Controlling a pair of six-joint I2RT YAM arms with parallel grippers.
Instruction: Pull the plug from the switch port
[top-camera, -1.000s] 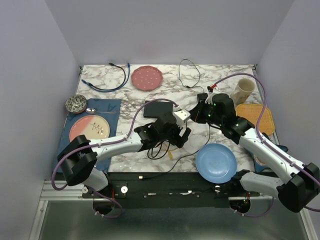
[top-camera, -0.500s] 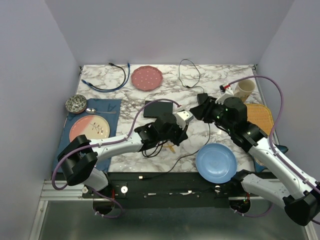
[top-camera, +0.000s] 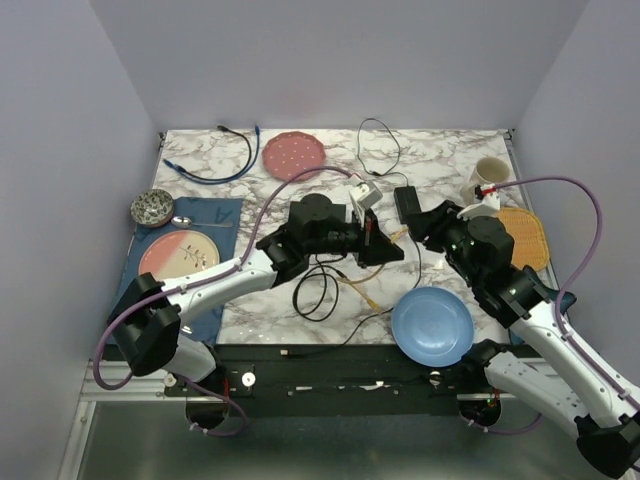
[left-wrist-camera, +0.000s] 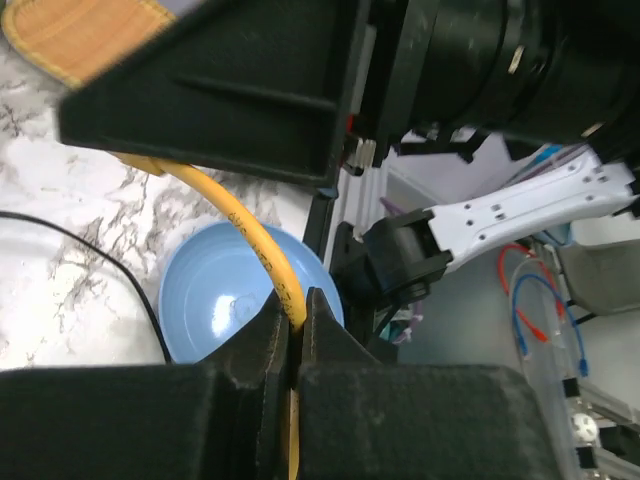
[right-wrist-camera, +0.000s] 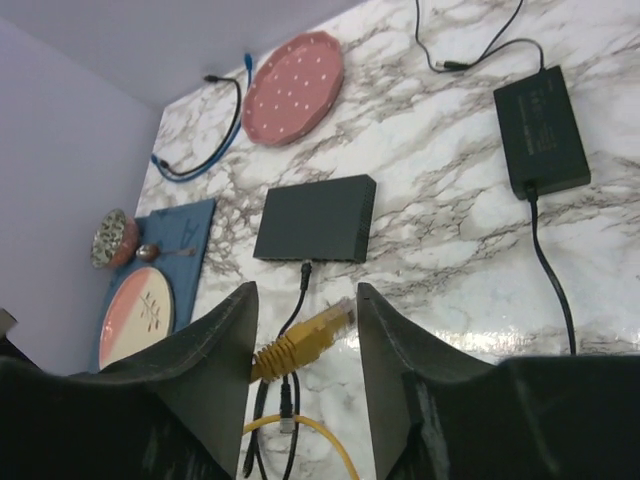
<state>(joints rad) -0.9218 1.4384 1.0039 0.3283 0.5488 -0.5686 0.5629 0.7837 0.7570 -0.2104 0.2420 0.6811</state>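
The left gripper will next carry the yellow cable (left-wrist-camera: 255, 245) outward past the pink plate and release it by the blue and black cables, because the cable's plug already hangs free.
The switch (right-wrist-camera: 315, 218) is a flat black box lying on the marble table (right-wrist-camera: 440, 230); in the top view my left arm hides it. The yellow plug (right-wrist-camera: 318, 335) hangs free of the switch, between the fingers of my open right gripper (right-wrist-camera: 305, 300). It rests near the left finger and neither finger grips it. My left gripper (left-wrist-camera: 297, 300) is shut on the yellow cable (left-wrist-camera: 255, 245) a short way behind the plug. In the top view the left gripper (top-camera: 386, 246) and the right gripper (top-camera: 413, 227) meet at mid-table.
A black power brick (right-wrist-camera: 545, 130) lies right of the switch, and a thin black lead (right-wrist-camera: 300, 290) ends at the switch's near edge. The yellow cable's slack loops towards the front (top-camera: 358, 282). A blue plate (top-camera: 432, 326), pink plate (top-camera: 294, 155), cup (top-camera: 490, 175) and orange mat (top-camera: 522, 236) stand around.
My left gripper shut on the yellow cable and swung right and farther out to mid-table. My right gripper opened and its arm drew back to the right.
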